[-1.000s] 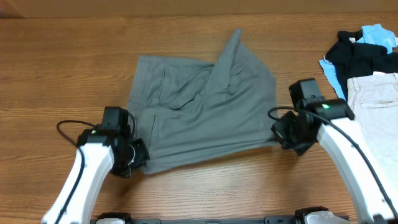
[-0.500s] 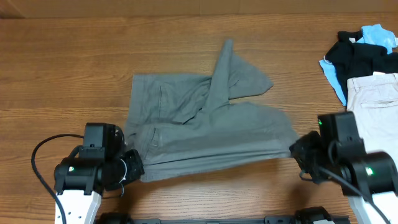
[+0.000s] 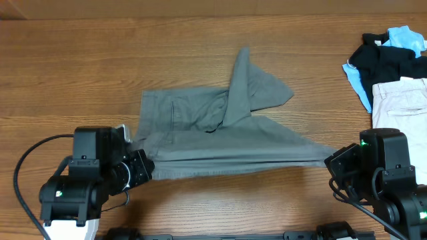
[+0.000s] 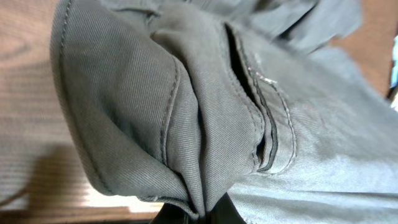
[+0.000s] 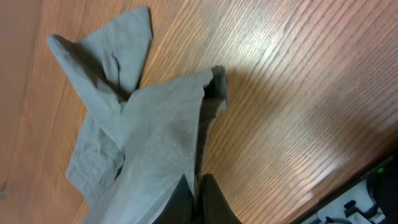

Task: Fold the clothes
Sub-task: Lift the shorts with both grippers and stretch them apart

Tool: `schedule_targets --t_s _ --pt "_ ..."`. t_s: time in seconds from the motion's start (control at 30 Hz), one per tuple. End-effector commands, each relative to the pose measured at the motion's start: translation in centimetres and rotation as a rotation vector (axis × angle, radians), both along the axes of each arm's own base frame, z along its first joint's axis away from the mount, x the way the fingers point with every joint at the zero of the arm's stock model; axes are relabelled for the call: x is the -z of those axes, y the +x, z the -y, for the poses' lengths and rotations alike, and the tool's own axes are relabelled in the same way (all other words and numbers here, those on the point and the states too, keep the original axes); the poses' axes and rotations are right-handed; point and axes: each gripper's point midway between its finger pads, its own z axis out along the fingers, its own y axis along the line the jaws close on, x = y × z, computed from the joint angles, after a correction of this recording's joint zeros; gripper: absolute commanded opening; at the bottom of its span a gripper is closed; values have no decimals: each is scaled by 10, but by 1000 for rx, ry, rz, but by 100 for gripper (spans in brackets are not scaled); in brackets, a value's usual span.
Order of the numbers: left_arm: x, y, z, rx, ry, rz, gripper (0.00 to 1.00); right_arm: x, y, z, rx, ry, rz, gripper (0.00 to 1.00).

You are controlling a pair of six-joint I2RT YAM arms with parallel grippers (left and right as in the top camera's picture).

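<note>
The bare far tabletop is open outward of my gripper. My left gripper will next go up, carry the waistband corner outward and let go of it there while still well above the table.
The medium-grey trousers lie across the table's middle, stretched taut between both grippers along the near edge. One leg end points up toward the far side. My left gripper is shut on the left corner, waistband side; the left wrist view shows bunched grey fabric with pocket stitching pinched in the jaws. My right gripper is shut on the right tip of the trousers; the right wrist view shows the cloth running into the shut fingers.
At the right edge lies a pile: a light-blue garment, a black garment and pale beige trousers. The wooden table stretches to the left and far side.
Both grippers have pulled up and apart. The trousers have been drawn out longer and flatter, their right tip moving further right.
</note>
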Motion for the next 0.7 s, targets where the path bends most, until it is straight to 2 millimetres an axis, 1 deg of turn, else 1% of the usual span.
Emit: schedule_targets --t_s 0.0,0.13,0.27,0.37,0.47,0.57,0.67 --pt "-12 7 -13 -23 78 62 4 -14 6 22 77 -92 62 4" --pt "-11 8 -16 -46 86 57 4 -16 11 21 73 -92 80 4" --pt "-8 6 -33 -182 134 22 4 -21 17 20 75 -86 114 4" --pt "-13 9 -41 -243 155 34 4 -25 24 20 77 -82 145 4" --pt "-30 15 -51 -275 200 88 4 -31 31 19 62 -90 181 4" --pt "-56 20 -61 -312 238 164 4 -36 38 19 30 -112 217 4" --pt "-86 25 -62 -314 232 249 4 -45 48 18 -17 -140 272 4"
